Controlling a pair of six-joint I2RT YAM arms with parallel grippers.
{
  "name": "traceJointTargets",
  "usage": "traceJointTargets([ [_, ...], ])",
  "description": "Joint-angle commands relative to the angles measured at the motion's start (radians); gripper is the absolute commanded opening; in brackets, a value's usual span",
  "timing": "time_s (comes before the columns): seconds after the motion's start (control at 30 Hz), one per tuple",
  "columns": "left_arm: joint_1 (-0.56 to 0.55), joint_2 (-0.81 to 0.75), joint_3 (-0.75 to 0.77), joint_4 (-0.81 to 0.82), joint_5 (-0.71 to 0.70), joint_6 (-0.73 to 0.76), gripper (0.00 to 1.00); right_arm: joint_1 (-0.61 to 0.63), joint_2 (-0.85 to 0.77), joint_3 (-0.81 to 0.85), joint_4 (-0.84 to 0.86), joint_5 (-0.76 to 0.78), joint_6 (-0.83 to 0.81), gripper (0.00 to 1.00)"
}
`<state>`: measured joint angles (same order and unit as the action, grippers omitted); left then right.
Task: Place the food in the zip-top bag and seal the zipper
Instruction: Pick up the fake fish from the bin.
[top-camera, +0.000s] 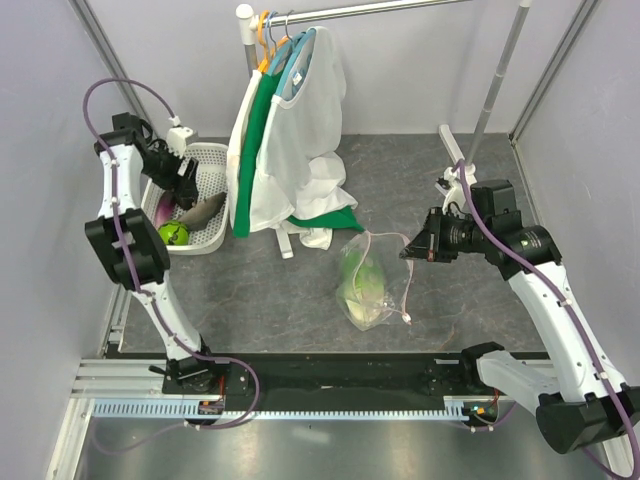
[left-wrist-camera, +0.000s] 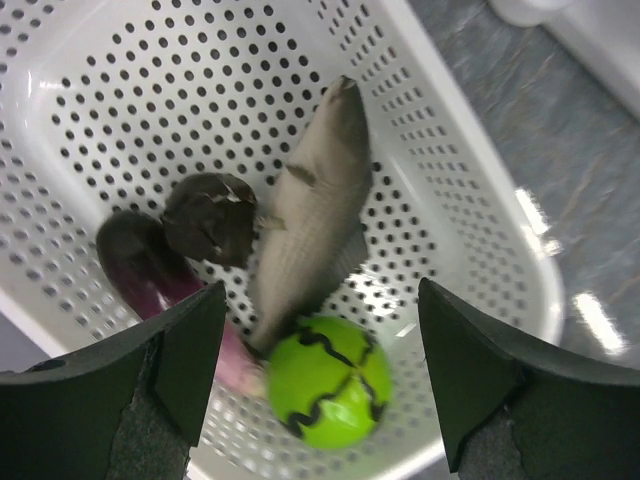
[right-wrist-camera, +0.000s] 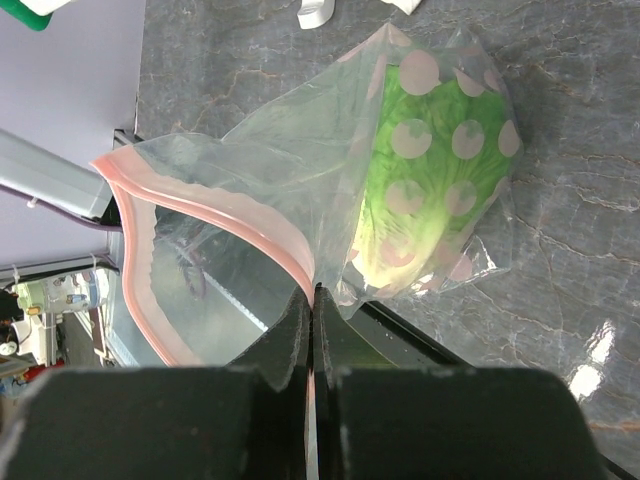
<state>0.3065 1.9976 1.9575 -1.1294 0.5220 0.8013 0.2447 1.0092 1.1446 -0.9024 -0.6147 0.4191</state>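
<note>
The grey fish's head end (left-wrist-camera: 337, 122) is clear of the green fruit (left-wrist-camera: 327, 382). My left gripper will move down and to its right in the top view next, onto that head end.
The clear zip-top bag (top-camera: 378, 272) lies mid-table with the lettuce head (top-camera: 360, 285) inside it. In the right wrist view the lettuce (right-wrist-camera: 430, 190) shows through the dotted plastic. My right gripper (right-wrist-camera: 313, 298) is shut on the bag's mouth edge at the pink zipper (right-wrist-camera: 215, 205) and holds the mouth open; it also shows in the top view (top-camera: 410, 250). My left gripper (left-wrist-camera: 320, 370) is open over the white basket (left-wrist-camera: 480, 260). The small green fruit (left-wrist-camera: 327, 382) lies between its fingers and below them. The pale oblong fish (left-wrist-camera: 315, 220) and the purple eggplant (left-wrist-camera: 150, 275) lie beside it.
The basket (top-camera: 215, 158) stands at the far left by the wall. A garment rack with white mesh and green clothes (top-camera: 295, 150) hangs at the back centre, with its right pole (top-camera: 495, 90) behind my right arm. A dark lump (left-wrist-camera: 210, 215) lies in the basket.
</note>
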Motion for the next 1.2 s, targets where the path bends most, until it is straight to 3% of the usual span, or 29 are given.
traceJointTargets([
  [0.0, -0.023, 0.087, 0.110, -0.017, -0.010, 0.277, 0.83, -0.001, 0.009, 0.000, 0.019, -0.016, -0.023, 0.00],
  [0.2, -0.089, 0.199, 0.130, 0.082, -0.063, 0.308, 0.84, -0.002, 0.017, -0.009, 0.014, -0.011, -0.026, 0.00],
  [0.43, -0.136, 0.290, 0.144, 0.100, -0.142, 0.366, 0.95, -0.001, 0.012, -0.019, 0.011, 0.000, -0.048, 0.00],
  [0.8, -0.168, 0.329, 0.078, 0.122, -0.201, 0.380, 0.93, -0.001, -0.007, -0.025, 0.007, -0.002, -0.049, 0.00],
  [1.07, -0.167, 0.291, 0.006, 0.100, -0.148, 0.381, 0.95, -0.002, -0.024, -0.037, 0.011, 0.004, -0.057, 0.00],
  [1.17, -0.167, 0.293, 0.015, 0.082, -0.139, 0.386, 0.91, -0.002, -0.034, -0.046, 0.011, 0.004, -0.055, 0.00],
])
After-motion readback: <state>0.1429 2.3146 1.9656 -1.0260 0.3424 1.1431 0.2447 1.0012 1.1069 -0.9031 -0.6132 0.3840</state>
